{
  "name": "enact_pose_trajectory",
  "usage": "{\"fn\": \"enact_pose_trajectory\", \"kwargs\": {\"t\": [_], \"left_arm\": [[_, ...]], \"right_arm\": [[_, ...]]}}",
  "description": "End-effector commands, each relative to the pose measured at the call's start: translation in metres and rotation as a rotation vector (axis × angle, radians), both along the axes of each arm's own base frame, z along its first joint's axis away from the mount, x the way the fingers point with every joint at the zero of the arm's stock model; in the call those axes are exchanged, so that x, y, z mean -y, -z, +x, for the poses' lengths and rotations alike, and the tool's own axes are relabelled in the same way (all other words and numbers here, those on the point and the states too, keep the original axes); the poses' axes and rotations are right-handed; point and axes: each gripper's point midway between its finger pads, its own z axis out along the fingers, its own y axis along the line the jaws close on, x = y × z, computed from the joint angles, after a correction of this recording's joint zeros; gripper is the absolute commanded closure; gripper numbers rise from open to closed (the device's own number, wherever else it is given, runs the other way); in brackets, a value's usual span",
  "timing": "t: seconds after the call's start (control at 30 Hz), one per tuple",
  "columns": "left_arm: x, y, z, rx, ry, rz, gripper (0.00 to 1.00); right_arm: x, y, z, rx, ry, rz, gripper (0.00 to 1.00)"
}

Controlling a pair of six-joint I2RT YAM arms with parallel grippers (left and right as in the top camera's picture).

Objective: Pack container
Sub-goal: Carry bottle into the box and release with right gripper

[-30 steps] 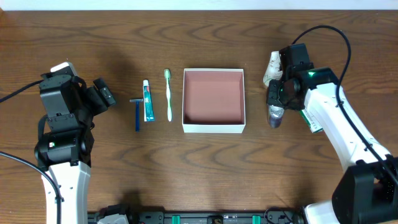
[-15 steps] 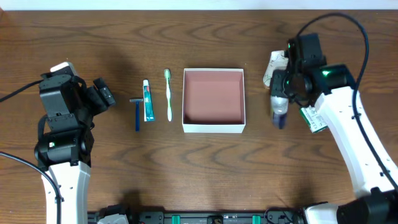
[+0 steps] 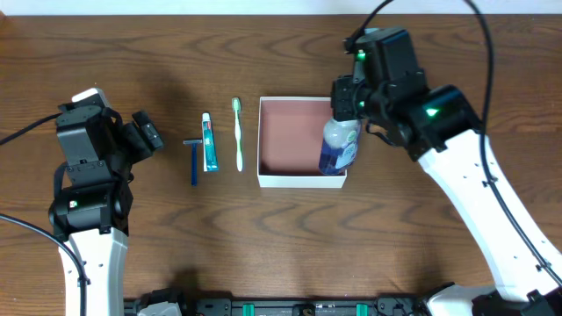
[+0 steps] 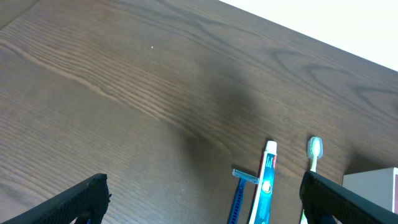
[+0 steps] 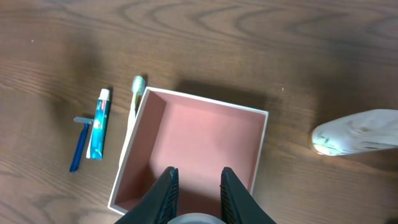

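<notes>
Next, my right gripper moves the bottle away from my base and down into the container's far corner point(image 3: 276, 115) point(image 5: 172, 117) beside the green toothbrush.
The container point(image 3: 291, 179) is a shallow white box with a reddish-brown inside, at the table's middle; the right wrist view shows it too point(image 5: 199, 134). My right gripper point(image 3: 345, 107) is shut on a clear bottle of blue liquid point(image 3: 339, 149) and holds it over the container's right side. In the right wrist view the fingers point(image 5: 198, 186) clasp the bottle's pale top point(image 5: 196, 219). My left gripper point(image 3: 149, 132) is open and empty at the left, its fingers point(image 4: 205, 199) apart over bare wood.
A green toothbrush point(image 3: 237, 133), a toothpaste tube point(image 3: 209, 142) and a blue razor point(image 3: 194, 161) lie in a row left of the container. A white tube point(image 5: 357, 132) lies on the table right of the container.
My right gripper has lifted the bottle from the table right of the container and carried it left, over the container's right side. The left arm has not moved.
</notes>
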Motion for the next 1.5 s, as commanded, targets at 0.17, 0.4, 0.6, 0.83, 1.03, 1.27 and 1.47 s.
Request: {"fn": "enact_pose_trajectory", "kwargs": {"t": [0.17, 0.4, 0.6, 0.83, 1.03, 1.27, 1.47], "left_arm": [[-0.003, -0.010, 0.002, 0.016, 0.002, 0.024, 0.02], [-0.003, -0.010, 0.002, 0.017, 0.002, 0.024, 0.02], [-0.003, -0.010, 0.002, 0.017, 0.002, 0.024, 0.02], [-0.003, -0.010, 0.002, 0.016, 0.002, 0.024, 0.02], [-0.003, -0.010, 0.002, 0.016, 0.002, 0.024, 0.02], [-0.003, -0.010, 0.002, 0.017, 0.002, 0.024, 0.02], [-0.003, -0.010, 0.002, 0.016, 0.002, 0.024, 0.02]], "right_arm": [[-0.031, 0.021, 0.018, -0.033, -0.051, 0.052, 0.89], [-0.069, 0.062, 0.026, -0.039, -0.136, -0.023, 0.85], [-0.092, 0.079, 0.044, 0.027, -0.194, -0.058, 0.83], [-0.100, 0.064, 0.065, 0.155, -0.218, -0.066, 0.83], [-0.106, 0.062, 0.073, 0.197, -0.228, -0.059, 0.83], [-0.117, 0.092, 0.089, 0.194, -0.229, -0.061, 0.83], [-0.123, 0.097, 0.098, 0.225, -0.239, -0.059, 0.80]]}}
